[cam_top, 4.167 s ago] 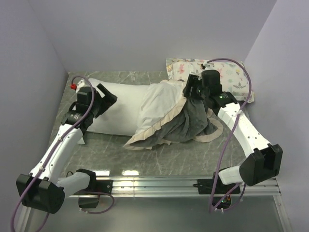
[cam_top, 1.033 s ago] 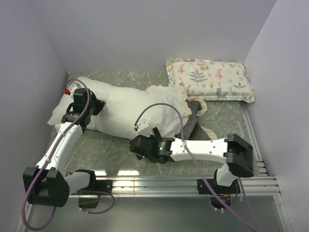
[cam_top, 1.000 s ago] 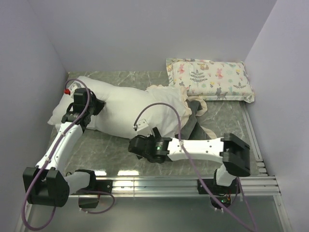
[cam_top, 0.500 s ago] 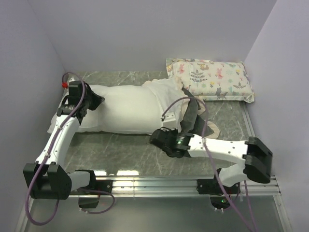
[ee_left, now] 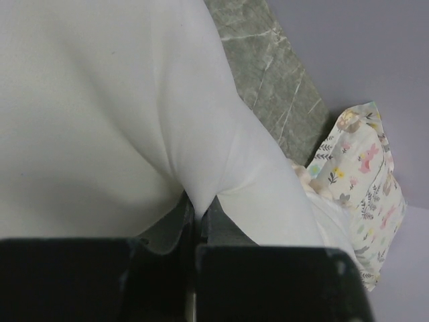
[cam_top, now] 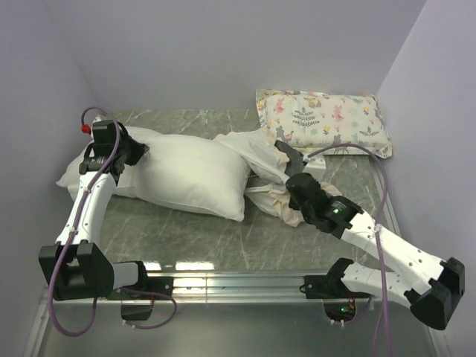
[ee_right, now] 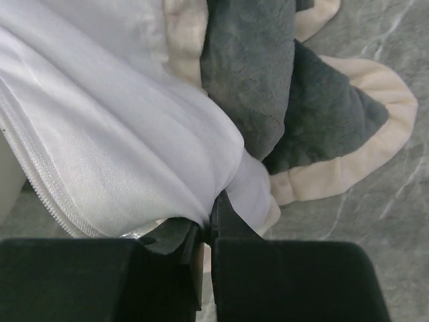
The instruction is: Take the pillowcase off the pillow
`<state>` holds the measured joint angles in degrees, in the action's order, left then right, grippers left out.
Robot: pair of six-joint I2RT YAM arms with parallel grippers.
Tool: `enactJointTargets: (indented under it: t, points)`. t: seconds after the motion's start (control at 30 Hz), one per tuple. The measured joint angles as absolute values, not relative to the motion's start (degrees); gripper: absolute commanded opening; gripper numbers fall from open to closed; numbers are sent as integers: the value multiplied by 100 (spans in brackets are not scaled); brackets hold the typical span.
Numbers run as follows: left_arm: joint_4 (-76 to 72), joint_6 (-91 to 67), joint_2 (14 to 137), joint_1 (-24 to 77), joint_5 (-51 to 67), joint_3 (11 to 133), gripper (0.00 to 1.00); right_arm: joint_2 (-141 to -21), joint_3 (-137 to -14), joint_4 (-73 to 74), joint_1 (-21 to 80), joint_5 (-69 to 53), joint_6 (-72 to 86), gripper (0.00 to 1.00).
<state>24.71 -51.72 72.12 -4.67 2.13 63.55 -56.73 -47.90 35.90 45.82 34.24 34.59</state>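
Observation:
The tabletop to the right of my right gripper in the top view is bare. I should lift the pillowcase's lining that way, off the pillow's end that it overlaps, then lower it and let go.
The plump white pillow (cam_top: 178,175) lies across the left half of the table, almost all of it bare. My left gripper (cam_top: 136,152) is shut on a fold of the pillow (ee_left: 100,100) at its left end, and the jaws (ee_left: 198,216) pinch the white cloth. The pillowcase (cam_top: 262,151) is bunched to the right of the pillow, white lining out, with grey plush and a cream frill (cam_top: 279,210). My right gripper (cam_top: 291,184) is shut on the white lining (ee_right: 114,147); the closed jaws (ee_right: 209,218) sit beside the grey plush (ee_right: 255,74) and the frill (ee_right: 375,121).
A smaller animal-and-plant print pillow (cam_top: 323,123) lies at the back right corner, also seen in the left wrist view (ee_left: 365,174). Walls close off the grey marble table (cam_top: 186,238) on the left, back and right. A metal rail (cam_top: 245,282) runs along the near edge.
My right arm swung from the back right of the pillow to its front edge, shut on the pillowcase and dragged it rightward off the pillow. My left arm pulled the pillow left and back.

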Motion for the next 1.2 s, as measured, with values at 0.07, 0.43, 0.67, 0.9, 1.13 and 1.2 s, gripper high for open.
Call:
enactJointTargets:
  t: [0.07,0.43,0.67,0.9,1.13,1.2]
  points:
    - [2475,-5170,7212,-469,239,6355,0,-5520,-4932,3653,4320,3286,3293,0]
    - [2445,-5172,7091,-471,386,6344,0,-5398,-6694,3883,2624,2604,2504,0]
    - [2401,-5170,6989,-478,464,6202,1,-5575,-7769,4088,1931,2364,2324,0]
    - [2338,-5170,6958,-484,539,5896,0,-5682,-8272,4202,1326,2121,2283,0]
    - [2137,-5170,6947,-373,510,5806,0,-5839,-8665,4366,1140,1999,2281,0]
    - [2080,-5170,6947,-298,497,5787,1,-5894,-8864,4460,1057,1979,2283,0]
